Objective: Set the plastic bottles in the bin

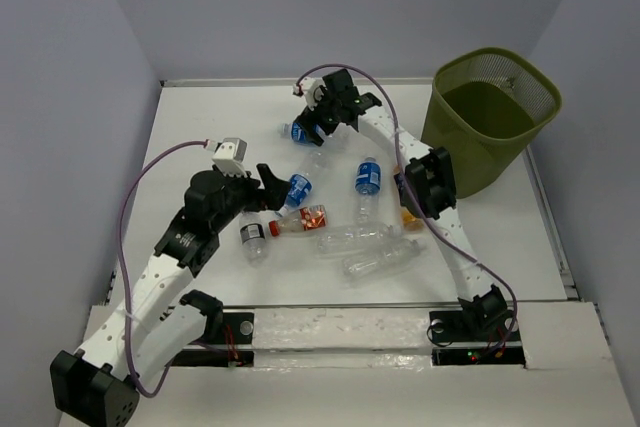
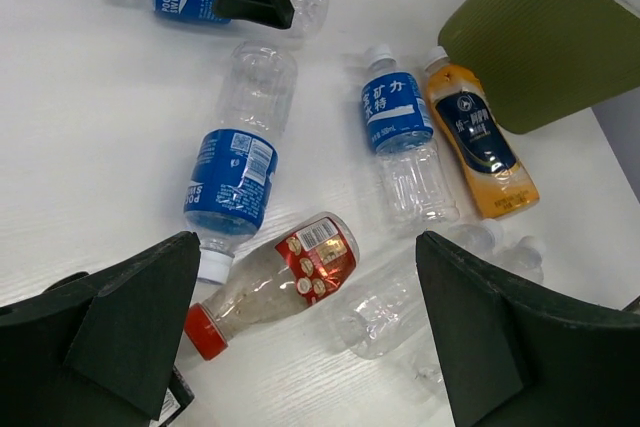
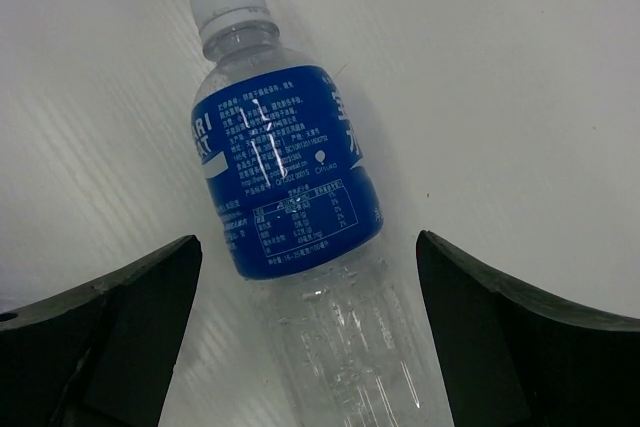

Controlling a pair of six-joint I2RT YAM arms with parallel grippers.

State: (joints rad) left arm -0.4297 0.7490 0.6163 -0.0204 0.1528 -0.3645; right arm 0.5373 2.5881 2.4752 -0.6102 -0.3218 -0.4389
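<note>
My right gripper lowers over the blue-labelled bottle next, as its open fingers already stand on either side, and closes at the label's edge away from the cap (image 1: pixel 317 134) (image 3: pixel 314 269).
Several plastic bottles lie on the white table. My right gripper (image 1: pixel 313 129) is open, its fingers on either side of a blue-labelled bottle (image 3: pixel 290 177) with a white cap, at the far middle (image 1: pixel 299 133). My left gripper (image 1: pixel 270 187) is open and empty above a red-labelled bottle (image 2: pixel 275 282) with a red cap. Near it lie two blue-labelled bottles (image 2: pixel 235 177) (image 2: pixel 400 127), an orange-filled bottle (image 2: pixel 478 137), a label-less bottle (image 2: pixel 420 297) and a dark-labelled bottle (image 1: pixel 253 237). The olive-green mesh bin (image 1: pixel 490 117) stands at the far right.
A second label-less bottle (image 1: pixel 385 260) lies near the front. The right arm's forearm (image 1: pixel 430 187) crosses over the orange bottle. Grey walls close in the table on the left, back and right. A purple cable loops from each wrist.
</note>
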